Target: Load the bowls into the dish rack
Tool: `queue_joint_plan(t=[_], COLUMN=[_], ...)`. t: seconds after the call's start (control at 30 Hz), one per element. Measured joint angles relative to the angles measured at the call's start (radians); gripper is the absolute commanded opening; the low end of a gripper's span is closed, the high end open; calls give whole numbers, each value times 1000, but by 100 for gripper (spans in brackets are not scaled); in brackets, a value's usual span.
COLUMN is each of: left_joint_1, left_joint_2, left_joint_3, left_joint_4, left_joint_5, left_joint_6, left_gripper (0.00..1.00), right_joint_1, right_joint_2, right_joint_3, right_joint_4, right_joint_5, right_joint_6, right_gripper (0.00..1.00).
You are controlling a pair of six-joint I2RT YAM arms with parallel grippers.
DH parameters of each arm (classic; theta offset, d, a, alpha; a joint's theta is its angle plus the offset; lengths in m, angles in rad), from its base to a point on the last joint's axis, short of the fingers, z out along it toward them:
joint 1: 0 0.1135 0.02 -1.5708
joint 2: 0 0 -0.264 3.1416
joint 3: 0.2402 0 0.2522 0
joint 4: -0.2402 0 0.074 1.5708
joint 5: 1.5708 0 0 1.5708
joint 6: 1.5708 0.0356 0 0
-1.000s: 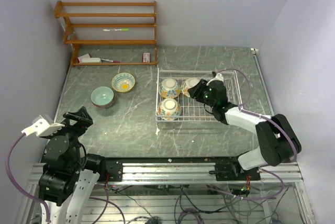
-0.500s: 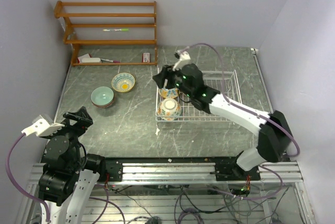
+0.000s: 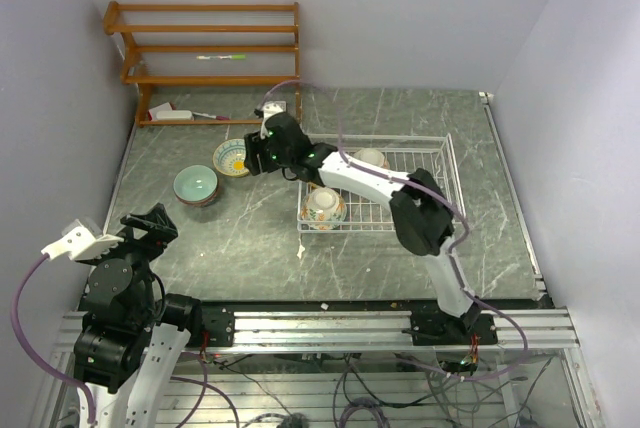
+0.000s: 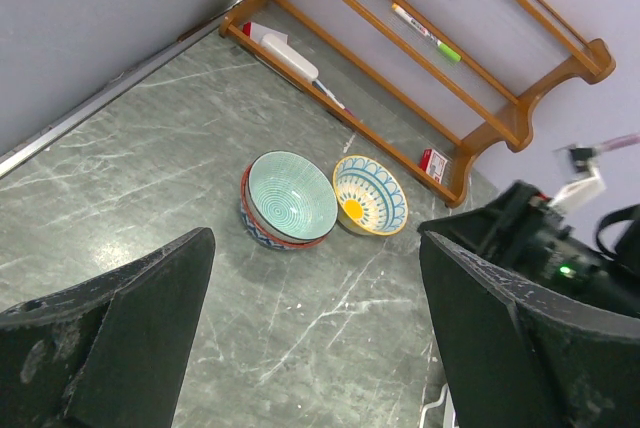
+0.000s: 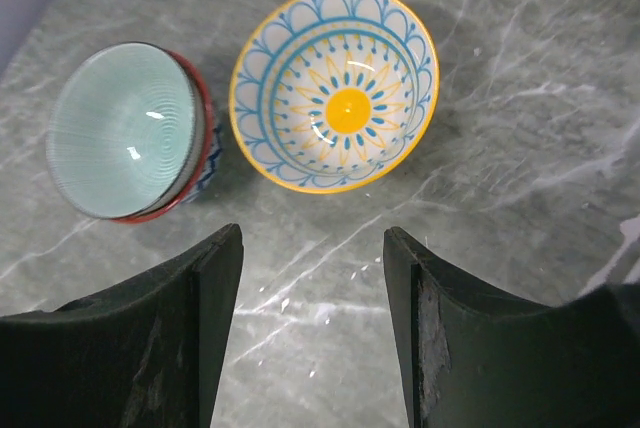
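My right gripper lowers next until its open fingers straddle the floral bowl's rim, which stands free on the rack side, away from the teal bowl.
A yellow-and-blue floral bowl sits on the table left of the white wire dish rack. Beside it a pale teal bowl is nested in a red-rimmed one. My right gripper hovers open just at the floral bowl's near edge, with nothing between its fingers. Two patterned bowls show in the rack; my right arm covers the rack's far left corner. My left gripper stays open and empty at the near left, facing both table bowls.
A brown wooden shelf unit stands against the back wall, with a pen on one shelf and small items on its lowest one. Walls close in on the left and right. My right arm stretches across the table's middle.
My right arm has swung left from the rack to the floral bowl on the table, and its jaws have opened wider. The left arm has not moved.
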Motion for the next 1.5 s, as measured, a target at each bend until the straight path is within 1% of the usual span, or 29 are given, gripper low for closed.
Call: queue_joint_plan(t=[0.1,0.2,0.47,0.8,1.03,1.33,1.4,1.43,1.5], left_joint_1=[0,0,0,0,-1,-3,-4,-5,-6], left_joint_2=[0,0,-1,-8,-12,-14,-14,-14,-14], left_joint_3=[0,0,0,0,0,0,0,0,0], left_joint_4=[0,0,0,1,1,1,1,1,1], left_joint_5=[0,0,1,4,4,4,4,4,4], left_joint_6=[0,0,0,0,1,1,1,1,1], left_gripper=[95,95,95,95,95,95,95,95,95], right_joint_1=[9,16,22,21,19,16,16,16,16], right_joint_2=[104,170,218,274,279,297,307,317,337], right_joint_3=[105,164,183,198,164,158,159,163,179], right_joint_4=[-65,-96,-115,-32,71,123,129,130,130], right_joint_5=[9,37,129,189,237,264,266,267,267], right_joint_6=[1,16,87,172,237,267,268,270,271], right_gripper=[59,59,58,57,52,48,47,44,33])
